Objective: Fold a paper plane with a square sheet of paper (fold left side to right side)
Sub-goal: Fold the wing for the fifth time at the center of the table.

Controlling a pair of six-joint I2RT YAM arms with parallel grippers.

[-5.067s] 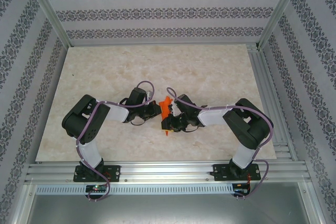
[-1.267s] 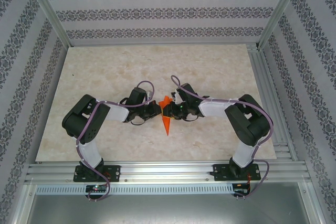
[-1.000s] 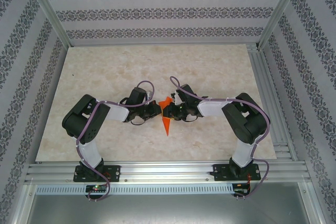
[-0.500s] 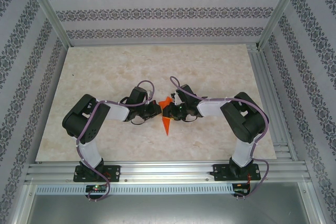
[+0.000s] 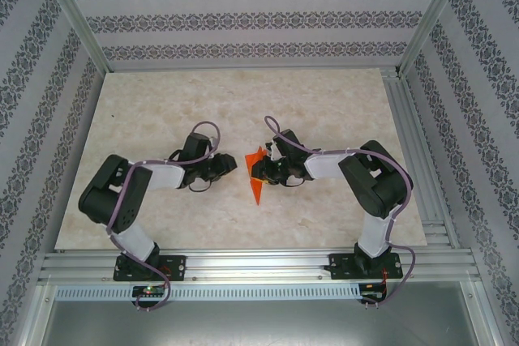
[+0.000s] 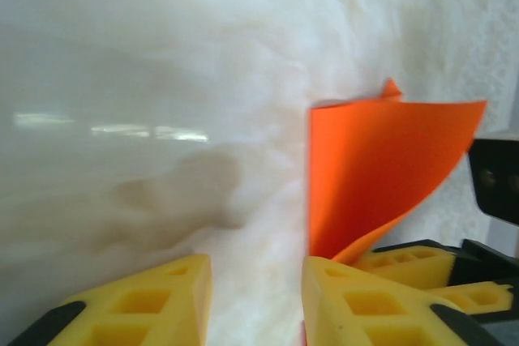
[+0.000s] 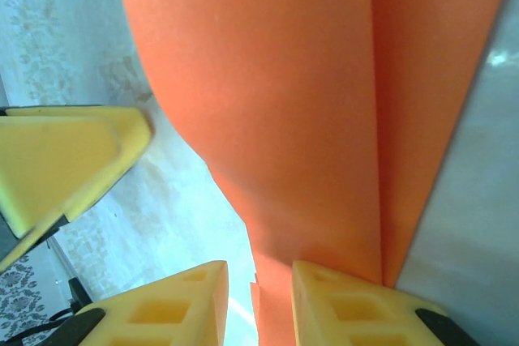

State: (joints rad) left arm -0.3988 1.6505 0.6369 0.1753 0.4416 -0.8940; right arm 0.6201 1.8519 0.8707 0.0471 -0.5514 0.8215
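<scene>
I will move my left gripper back toward the robot's base next, to the paper's near point (image 5: 258,199).
The square sheet of paper (image 5: 256,182) is bright orange and folded into a narrow wedge, its point toward the near edge. It lies mid-table between both grippers. In the left wrist view one flap of the paper (image 6: 381,168) curls up off the table. My left gripper (image 5: 225,166) (image 6: 255,269) is open just left of the paper, with bare table between its fingers. My right gripper (image 5: 263,171) (image 7: 259,281) is at the paper's right side, jaws apart. The paper (image 7: 300,119) runs down between its fingers, against the right-hand fingertip (image 7: 349,297).
The marble-patterned table (image 5: 162,111) stretches well behind and beside the arms. Aluminium frame rails (image 5: 405,119) and patterned walls enclose it. One yellow finger of the left gripper (image 7: 57,160) is in the right wrist view, close to the paper.
My left gripper has opened, let go of the paper and drawn back to the left. The right gripper has stayed at the paper. An orange flap now stands higher.
</scene>
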